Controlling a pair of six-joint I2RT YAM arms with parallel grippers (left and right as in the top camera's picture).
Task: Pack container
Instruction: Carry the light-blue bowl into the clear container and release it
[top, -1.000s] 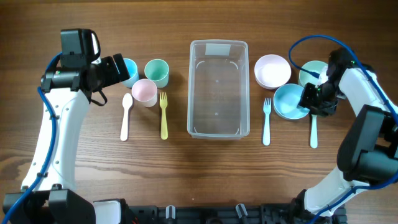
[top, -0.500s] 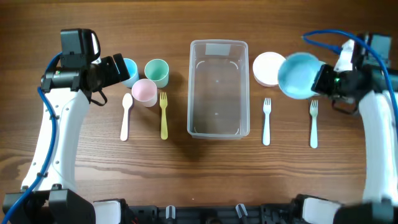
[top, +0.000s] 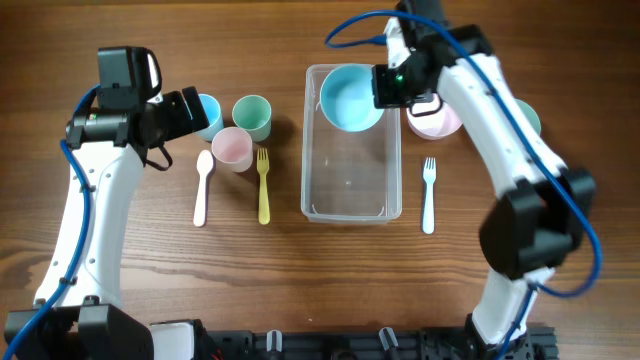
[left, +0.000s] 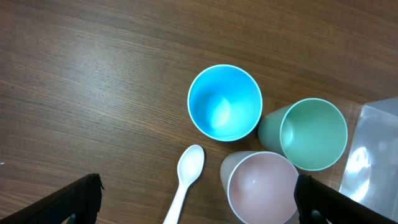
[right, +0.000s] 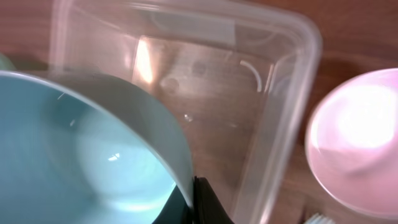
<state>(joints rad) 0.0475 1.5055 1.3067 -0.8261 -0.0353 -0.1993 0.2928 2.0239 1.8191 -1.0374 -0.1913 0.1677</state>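
The bottom of the container's far end (right: 188, 102) is empty. My right gripper lowers the bowl inside there next, then opens on the bowl's rim.
The clear rectangular container (top: 350, 180) stands mid-table; it also shows in the right wrist view (right: 273, 81). My right gripper (top: 388, 88) is shut on the rim of a light blue bowl (top: 348, 97) and holds it over the container's far end; the bowl fills the left of the right wrist view (right: 87, 155), pinched at my right gripper (right: 194, 199). My left gripper (left: 196, 208) is open and empty above a blue cup (left: 224, 102), a green cup (left: 311, 134), a pink cup (left: 261, 186) and a white spoon (left: 186, 180).
A pink bowl (top: 440, 122) and a green bowl (top: 527, 115), partly hidden by my right arm, sit right of the container. A light blue fork (top: 429, 195) lies right of it. A yellow fork (top: 264, 185) and the white spoon (top: 202, 187) lie left of it.
My right gripper has carried the blue bowl left from beside the pink bowl to above the container's far end. The left arm has not moved.
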